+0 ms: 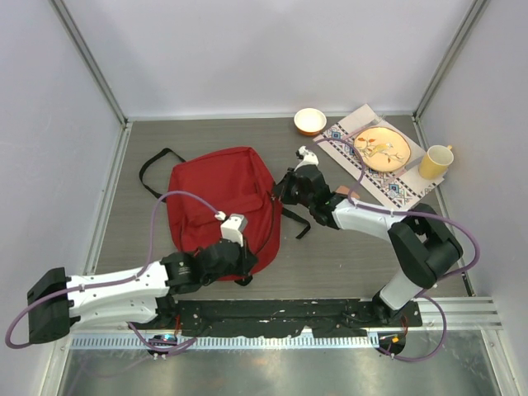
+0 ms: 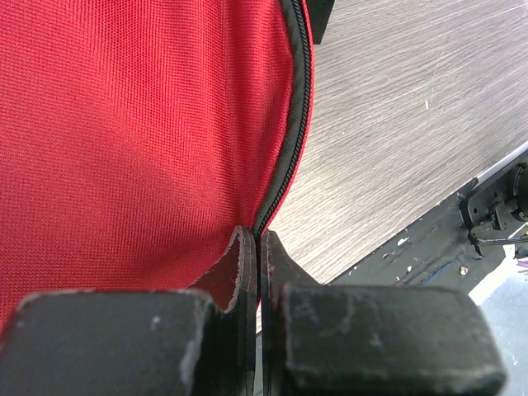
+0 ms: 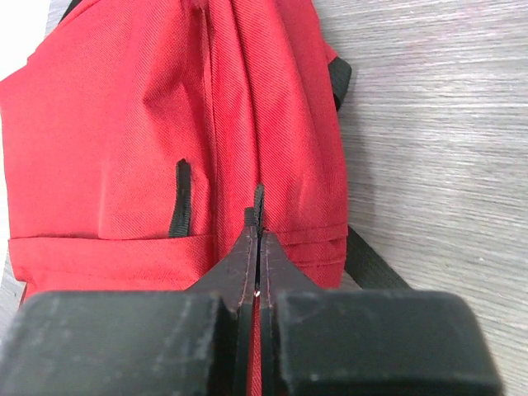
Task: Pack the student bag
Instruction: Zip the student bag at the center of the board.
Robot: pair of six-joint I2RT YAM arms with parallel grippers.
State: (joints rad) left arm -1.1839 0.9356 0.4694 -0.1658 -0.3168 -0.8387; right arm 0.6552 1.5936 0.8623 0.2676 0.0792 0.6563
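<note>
The bare tabletop past the bag's edge [image 3: 388, 194] is to the right of my right gripper in the top view. I will pull the zipper tab there and let it go.
The student bag [image 1: 219, 194], a red backpack with black straps, lies flat on the grey table left of centre. My left gripper [image 1: 244, 266] is at the bag's near edge. In the left wrist view its jaws [image 2: 258, 241] are pressed together on the dark zipper seam [image 2: 290, 140] at the bag's rim. My right gripper [image 1: 282, 191] is at the bag's right edge. In the right wrist view it [image 3: 258, 221] is shut on a small black zipper tab [image 3: 259, 202] on the red fabric [image 3: 107, 140].
An orange bowl [image 1: 309, 120] stands at the back. To its right are a patterned mat [image 1: 396, 188] bearing an orange plate [image 1: 381, 148], and a yellow cup [image 1: 435, 161]. A black strap [image 1: 155, 169] loops out to the bag's left. Walls enclose three sides.
</note>
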